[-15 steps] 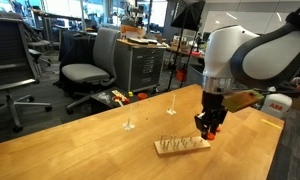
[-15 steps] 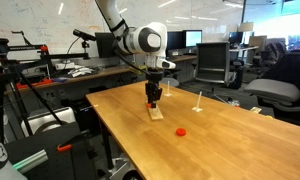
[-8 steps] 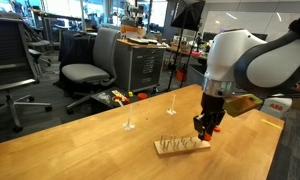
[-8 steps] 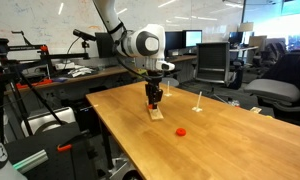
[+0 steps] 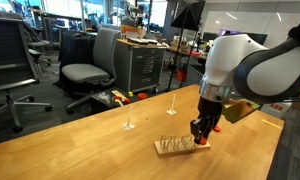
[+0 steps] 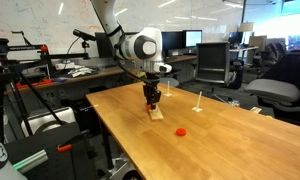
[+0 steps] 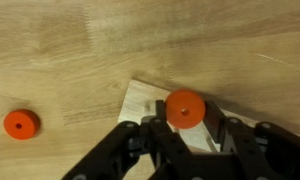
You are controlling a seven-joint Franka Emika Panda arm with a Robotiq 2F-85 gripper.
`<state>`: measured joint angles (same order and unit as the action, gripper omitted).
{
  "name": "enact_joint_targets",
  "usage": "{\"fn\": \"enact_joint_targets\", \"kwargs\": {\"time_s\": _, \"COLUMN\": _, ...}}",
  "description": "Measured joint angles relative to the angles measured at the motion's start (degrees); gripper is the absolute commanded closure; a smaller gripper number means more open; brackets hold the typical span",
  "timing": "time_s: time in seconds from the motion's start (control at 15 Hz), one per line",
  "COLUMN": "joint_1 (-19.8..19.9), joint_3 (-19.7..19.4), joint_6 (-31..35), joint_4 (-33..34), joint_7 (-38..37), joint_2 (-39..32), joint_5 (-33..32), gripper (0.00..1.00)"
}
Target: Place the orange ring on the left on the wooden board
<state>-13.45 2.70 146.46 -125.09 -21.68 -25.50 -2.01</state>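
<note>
The orange ring hangs by the wooden board's edge, so next I'll move further in over the board's end, lower and release.
My gripper (image 7: pixel 184 122) is shut on the orange ring (image 7: pixel 184 107), which sits between the fingertips in the wrist view. It hangs just over one end of the wooden board (image 7: pixel 140 100). In both exterior views the gripper (image 5: pixel 201 138) (image 6: pixel 152 103) points straight down at the end of the board (image 5: pixel 180 147) (image 6: pixel 155 113), which carries short upright pegs. A bit of orange (image 5: pixel 203 143) shows at the fingertips. The second orange ring (image 7: pixel 21 124) (image 6: pixel 181 131) lies flat on the tabletop, apart from the board.
Two thin white upright stands (image 5: pixel 128 125) (image 5: pixel 172 108) rise from the large wooden tabletop (image 5: pixel 80 140) behind the board; both show in both exterior views (image 6: pixel 197 103). Office chairs (image 5: pixel 85 70) and desks stand beyond the table edge.
The gripper has come down a little with the ring, closer to the end of the board. The second ring and the board have not moved.
</note>
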Motion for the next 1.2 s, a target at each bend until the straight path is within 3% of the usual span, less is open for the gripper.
{"fn": "enact_joint_targets", "kwargs": {"time_s": 1.2, "joint_1": -0.08, "joint_3": 0.09, "joint_6": 3.1, "joint_4": 1.7, "joint_7": 2.55, "joint_2": -3.12, "joint_5": 0.09, "gripper": 0.82}}
